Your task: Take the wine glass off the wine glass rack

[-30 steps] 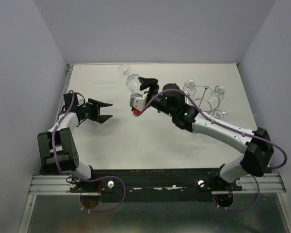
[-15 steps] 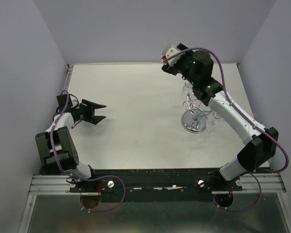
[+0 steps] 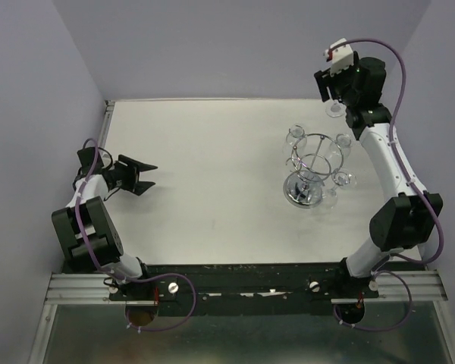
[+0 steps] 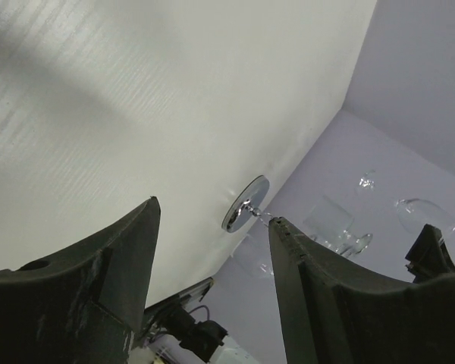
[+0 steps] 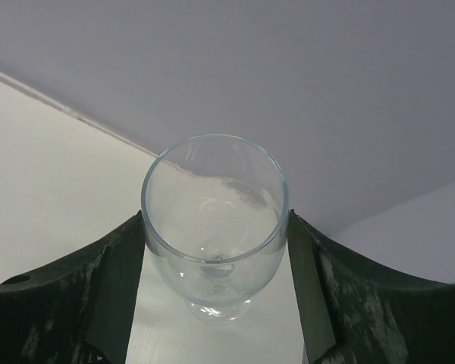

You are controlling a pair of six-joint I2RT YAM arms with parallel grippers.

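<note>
The table's bare back corner lies below, clear of the rack, so my right gripper will next lower its wine glass to the right in the top view and let go.
A clear wine glass (image 5: 212, 262) sits upright between my right gripper's fingers (image 5: 214, 227), its bowl touching both pads. In the top view this glass (image 3: 335, 111) is under my right gripper (image 3: 335, 105) at the table's back right corner. The chrome wine glass rack (image 3: 307, 163) stands right of centre with three glasses hanging on its hooks, such as one at its left (image 3: 296, 135). My left gripper (image 3: 152, 175) is open and empty at the far left. In the left wrist view (image 4: 214, 214) it faces the distant rack base (image 4: 245, 203).
The back wall and right wall close in around the right gripper. The table's left edge (image 3: 106, 144) runs just behind the left arm.
My right arm has swung from the table's middle to the back right corner, wine glass between its fingers. My left gripper has drifted slightly left.
</note>
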